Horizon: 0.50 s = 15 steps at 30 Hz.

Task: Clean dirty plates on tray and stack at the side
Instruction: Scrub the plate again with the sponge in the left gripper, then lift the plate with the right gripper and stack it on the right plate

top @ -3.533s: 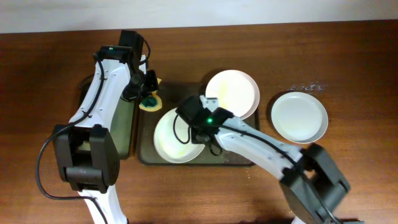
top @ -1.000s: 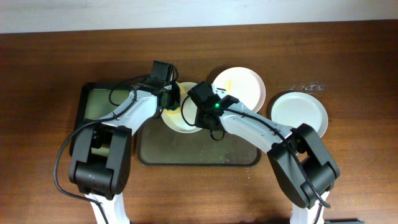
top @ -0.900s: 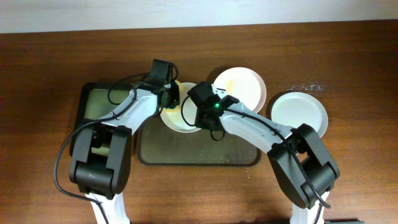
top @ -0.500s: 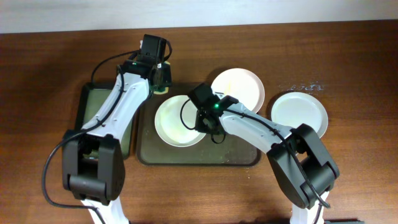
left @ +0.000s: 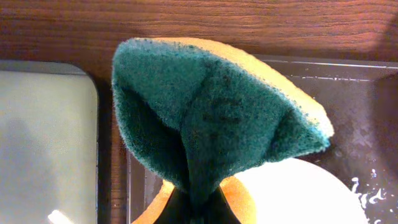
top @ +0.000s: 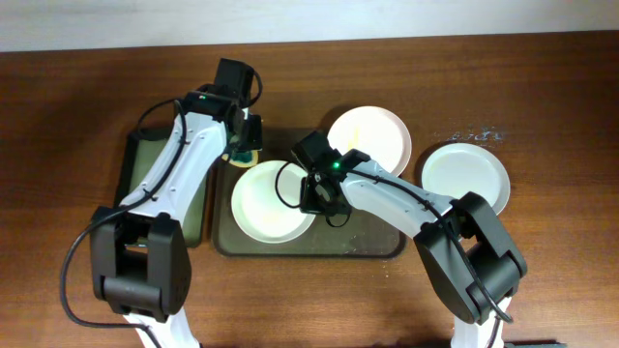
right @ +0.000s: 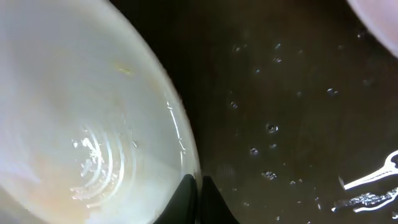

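Note:
Off the tray, the third plate (top: 465, 180) lies to the right of my right gripper in the overhead view: I should lift, cross over it, lower to stack and release.
My left gripper (top: 244, 143) is shut on a green and yellow sponge (left: 211, 118) and holds it over the back left corner of the dark brown tray (top: 360, 242). A white plate (top: 273, 200) with faint yellowish smears lies on the tray's left part. My right gripper (top: 312, 195) is shut on that plate's right rim, as the right wrist view (right: 199, 198) shows. A second plate (top: 368, 140) sits at the tray's back right edge. A third plate (top: 465, 180) lies on the table to the right.
A narrow black tray with a greenish inside (top: 143, 164) lies left of the brown tray, partly under my left arm. The brown tray's floor (right: 292, 124) is wet with droplets. Some small clear bits (top: 476, 136) lie behind the third plate.
The plate in my right gripper has come down from a raised tilt and shifted front-left on the tray. My left gripper drew the sponge off the plate toward the tray's back left corner.

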### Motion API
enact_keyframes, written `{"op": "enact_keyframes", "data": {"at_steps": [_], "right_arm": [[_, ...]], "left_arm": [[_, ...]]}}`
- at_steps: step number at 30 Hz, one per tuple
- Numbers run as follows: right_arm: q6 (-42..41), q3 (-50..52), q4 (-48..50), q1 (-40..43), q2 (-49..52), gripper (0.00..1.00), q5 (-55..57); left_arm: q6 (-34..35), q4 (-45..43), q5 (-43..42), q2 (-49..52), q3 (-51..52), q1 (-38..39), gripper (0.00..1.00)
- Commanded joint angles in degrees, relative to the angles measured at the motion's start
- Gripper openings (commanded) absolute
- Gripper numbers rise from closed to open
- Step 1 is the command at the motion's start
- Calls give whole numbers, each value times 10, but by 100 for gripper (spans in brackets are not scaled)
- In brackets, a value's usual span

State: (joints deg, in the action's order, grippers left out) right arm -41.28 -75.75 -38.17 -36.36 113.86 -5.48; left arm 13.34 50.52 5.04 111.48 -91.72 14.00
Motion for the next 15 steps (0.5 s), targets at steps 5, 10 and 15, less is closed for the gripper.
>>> {"op": "enact_keyframes", "data": {"at_steps": [5,10,15], "right_arm": [[101,-15,-86,-17,-94,4,154],[113,-15,-152,-73,-156,4,384],[113,-15,-152,-149,-185,4,581]], "left_arm": [[-30,21,-64,-16,-10,-33,0],[-30,20,-64,-16,-10,-33,0],[-30,21,-64,-16,-10,-33,0]]}}
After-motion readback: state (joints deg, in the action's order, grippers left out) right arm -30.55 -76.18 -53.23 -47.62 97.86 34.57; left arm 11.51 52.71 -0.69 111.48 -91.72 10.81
